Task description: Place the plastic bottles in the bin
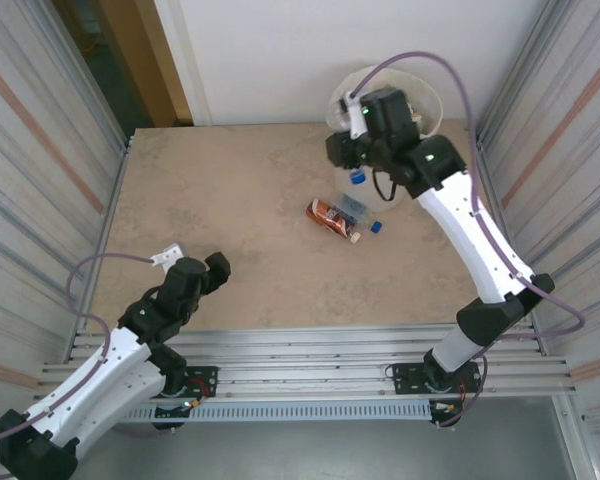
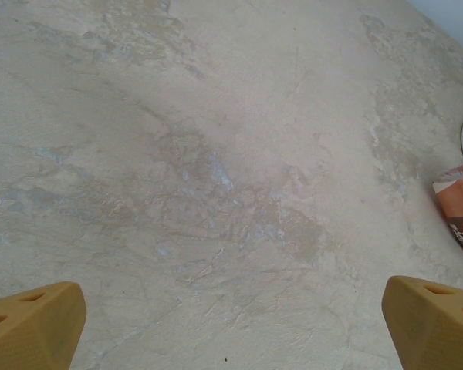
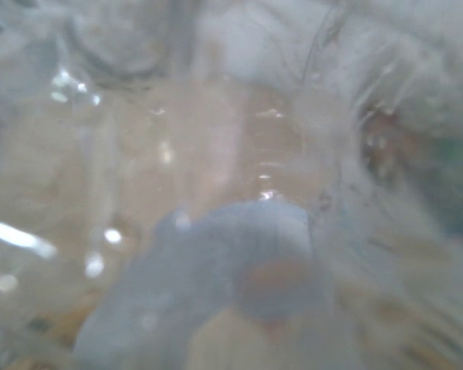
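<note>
The clear plastic bottle will next go outward over the bin's opening point(image 1: 418, 99) in my right gripper, which will let go of it there, since that opening lies outward of the gripper.
My right gripper point(image 1: 352, 160) hangs just in front of the white bin point(image 1: 432, 95) at the back of the table, shut on a clear plastic bottle whose blue cap point(image 1: 358, 177) pokes out below it. In the right wrist view that bottle point(image 3: 216, 154) is a close blur of clear plastic. Two more bottles lie side by side on the table: a brown-orange one point(image 1: 330, 215) and a clear one with a blue cap point(image 1: 376, 228). My left gripper point(image 1: 215, 268) rests low at the near left, open, its yellow fingertips point(image 2: 35, 327) wide apart over bare tabletop.
Striped curtains close in the table on the left and right. The brown-orange bottle's label point(image 2: 459, 208) shows at the right edge of the left wrist view. A metal rail point(image 1: 300, 350) runs along the near edge by the arm bases.
</note>
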Robot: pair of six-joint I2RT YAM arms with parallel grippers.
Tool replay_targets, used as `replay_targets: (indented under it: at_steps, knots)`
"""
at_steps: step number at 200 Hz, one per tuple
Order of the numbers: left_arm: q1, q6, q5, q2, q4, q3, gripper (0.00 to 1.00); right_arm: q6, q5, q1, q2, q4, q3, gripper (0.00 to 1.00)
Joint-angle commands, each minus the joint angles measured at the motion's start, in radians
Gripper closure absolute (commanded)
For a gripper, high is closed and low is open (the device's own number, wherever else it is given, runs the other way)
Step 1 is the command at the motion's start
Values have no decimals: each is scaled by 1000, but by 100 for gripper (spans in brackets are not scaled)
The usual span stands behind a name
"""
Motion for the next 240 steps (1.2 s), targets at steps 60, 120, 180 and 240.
replay_targets:
  at_steps: [60,120,180,240]
  knots:
    - [8,12,-10,-31,7,22,1,-95,-119,-311,220,-39,329,86]
    - [8,-4,2,-58,-14,22,1,-91,-181,-402,407,10,493,86]
    - [9,-4,13,-57,-14,29,1,-129,-162,-404,505,21,496,84]
    - [9,-5,14,-55,-12,28,1,-185,-103,-392,544,-26,499,48]
